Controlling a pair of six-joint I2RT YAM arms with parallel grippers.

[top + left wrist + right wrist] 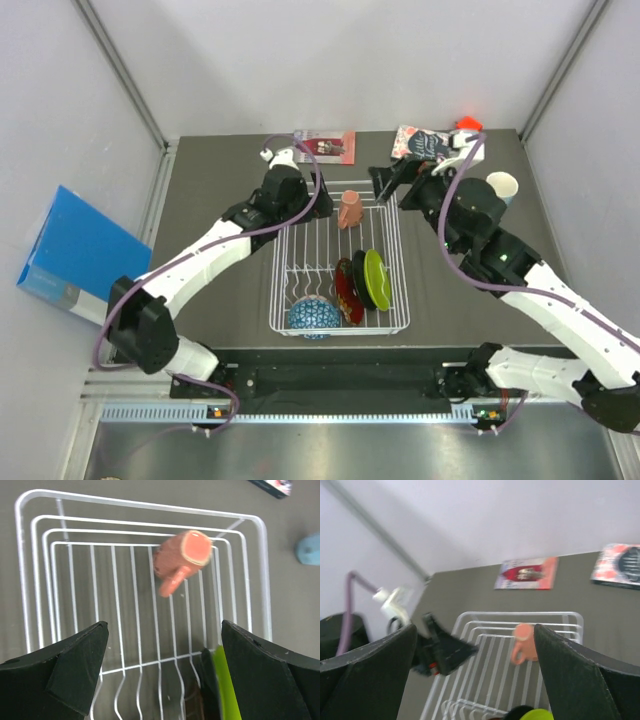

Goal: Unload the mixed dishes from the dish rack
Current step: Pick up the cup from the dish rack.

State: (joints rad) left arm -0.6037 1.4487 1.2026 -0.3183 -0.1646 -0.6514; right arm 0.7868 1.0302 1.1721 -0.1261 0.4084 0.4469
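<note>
My left gripper should move across and down onto the handle next. The salmon-pink cup's handle (344, 222) (173, 582) is below my left gripper and to its right in the top view.
The white wire dish rack (290, 262) stands mid-table. In it are the salmon-pink cup (350, 210) at the far end, the lime green plate (377, 278), black plate (361, 281) and red patterned plate (345, 292) on edge at the right, and the blue-patterned bowl (314, 317) at the near edge. The light blue mug (503, 187) stands on the table at the far right. My left gripper (300, 198) is open and empty over the rack's far left corner (164, 630). My right gripper (386, 186) is open and empty above the rack's far right corner (475, 630), much higher than the cup (524, 642).
Two books (325, 145) (423, 143) lie along the table's far edge, with a red block (467, 124) behind the right one. A blue box (75, 255) leans against the left wall. The two grippers face each other across the rack's far end.
</note>
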